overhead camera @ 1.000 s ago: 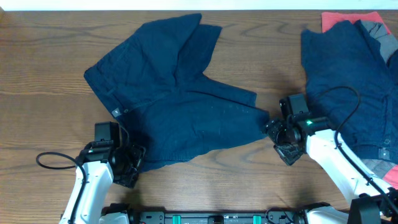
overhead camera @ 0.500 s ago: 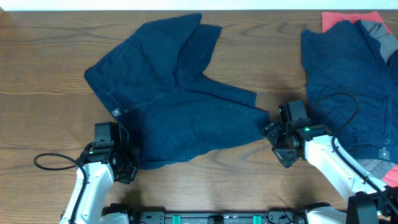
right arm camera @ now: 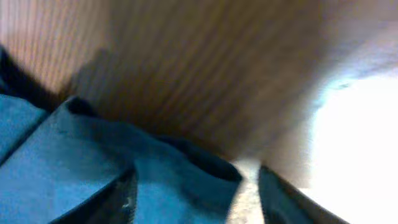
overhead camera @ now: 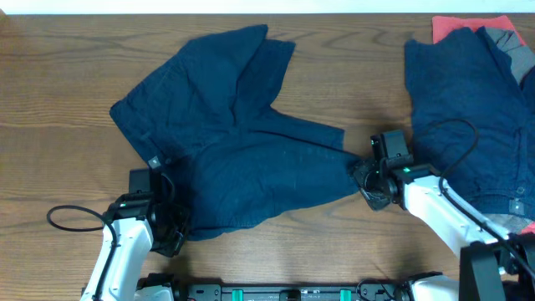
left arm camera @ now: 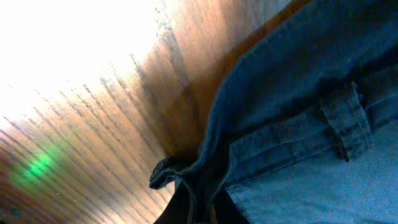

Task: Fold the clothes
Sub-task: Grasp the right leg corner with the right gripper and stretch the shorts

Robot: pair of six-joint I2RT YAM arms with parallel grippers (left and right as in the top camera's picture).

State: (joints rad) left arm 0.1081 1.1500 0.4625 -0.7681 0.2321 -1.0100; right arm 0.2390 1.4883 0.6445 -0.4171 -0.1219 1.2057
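Next, my left gripper lifts the pinched near corner, carries it outward over the spread shorts' far waistband corner, then lowers and releases it.
Dark navy shorts (overhead camera: 242, 142) lie spread on the wooden table, waistband toward the left and legs toward the back and right. My left gripper (overhead camera: 171, 230) sits at their near-left corner. In the left wrist view that gripper (left arm camera: 199, 208) is shut on a bunched fold of the waistband edge (left arm camera: 186, 171), beside a belt loop (left arm camera: 345, 121). At the hem of the right leg is my right gripper (overhead camera: 365, 180). Its fingers (right arm camera: 121, 199) stand apart around the blue hem (right arm camera: 186, 180), with a gap on the right side.
A pile of other clothes lies at the right edge: a navy piece (overhead camera: 468, 109) over a coral-red one (overhead camera: 468, 25) and a grey one (overhead camera: 506, 42). A black cable (overhead camera: 67, 216) fixed to my left arm loops in the air to its left.
My left gripper has shut on the waistband corner. The right gripper slid left and down onto the leg hem and its fingers have drawn closer. The shorts shifted slightly.
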